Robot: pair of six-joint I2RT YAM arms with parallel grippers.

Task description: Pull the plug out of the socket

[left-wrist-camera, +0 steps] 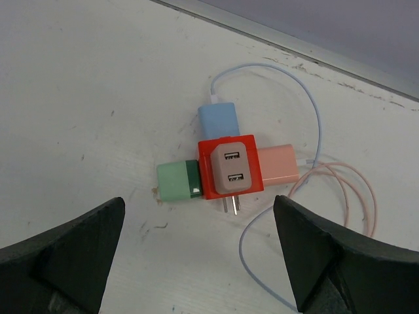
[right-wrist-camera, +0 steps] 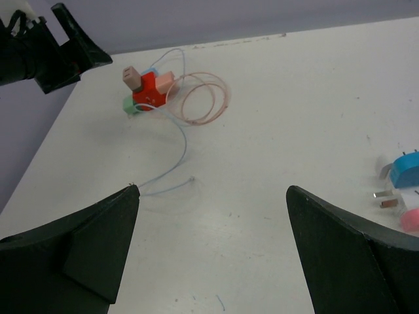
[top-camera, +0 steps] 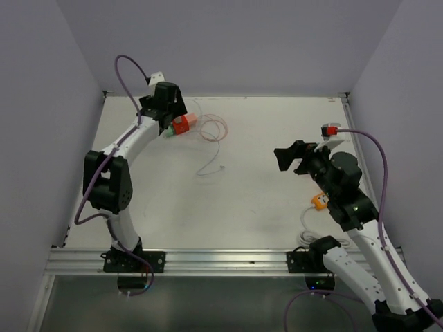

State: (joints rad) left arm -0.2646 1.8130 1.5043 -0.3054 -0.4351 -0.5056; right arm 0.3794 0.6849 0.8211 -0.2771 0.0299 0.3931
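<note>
The red cube is still below my left gripper's fingers. Next, I should lower my left gripper and move it to the right in the top view, then place its fingers around the cube.
A red cube socket lies on the white table at the far left. A grey USB plug sits in its top face. A green plug, a blue plug and a pink plug sit in its sides. Its own metal prongs point toward me. My left gripper is open and empty, hovering above the socket, fingers apart from it; it also shows in the top view. My right gripper is open and empty over the table's right middle, far from the socket.
A pale blue cable and a coiled pink cable trail right of the socket. Blue and pink plugs sit in a white socket near the right edge by an orange piece and a white cable. Walls enclose the table.
</note>
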